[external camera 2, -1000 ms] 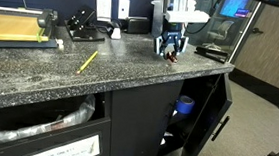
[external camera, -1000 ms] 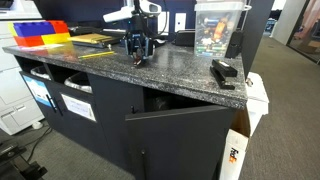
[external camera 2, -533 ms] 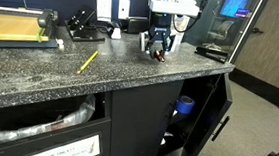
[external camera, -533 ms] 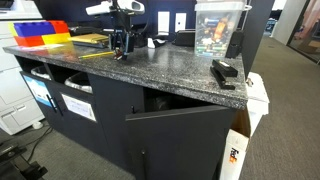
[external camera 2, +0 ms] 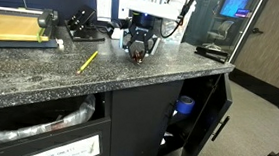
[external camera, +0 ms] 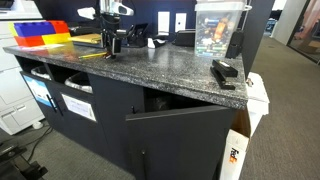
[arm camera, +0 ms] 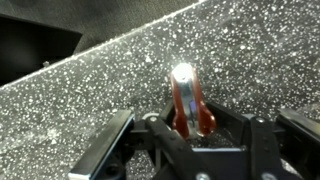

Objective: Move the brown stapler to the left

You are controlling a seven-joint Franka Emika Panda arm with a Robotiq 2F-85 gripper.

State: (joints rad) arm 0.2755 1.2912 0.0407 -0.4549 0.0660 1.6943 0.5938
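Observation:
I will next open my gripper to let go of the brown staple remover [external camera 2: 136, 57] on the bare speckled counter below, because that spot is clear of other things.
The brown staple remover [arm camera: 188, 100] is small, dark reddish-brown and elongated, with a bright glare at its far end. It sits between my gripper's [arm camera: 190, 135] fingers, just above the speckled dark counter [arm camera: 90, 90]. My gripper is shut on it. In both exterior views my gripper [external camera: 112, 46] [external camera 2: 138, 50] hangs low over the counter's front half. In one exterior view the staple remover [external camera 2: 136, 57] shows as a reddish tip under the fingers; in the other it is too small to make out.
A larger black stapler-like device [external camera: 225, 72] lies at the counter's end near a clear plastic box [external camera: 220, 30]. A yellow pencil [external camera 2: 87, 61], a paper trimmer [external camera 2: 13, 25], another black device [external camera 2: 80, 24] and coloured bins [external camera: 40, 33] also stand on the counter.
My gripper has carried the staple remover steadily along the counter, toward the coloured bins and the pencil, away from the clear box. The other things have not moved.

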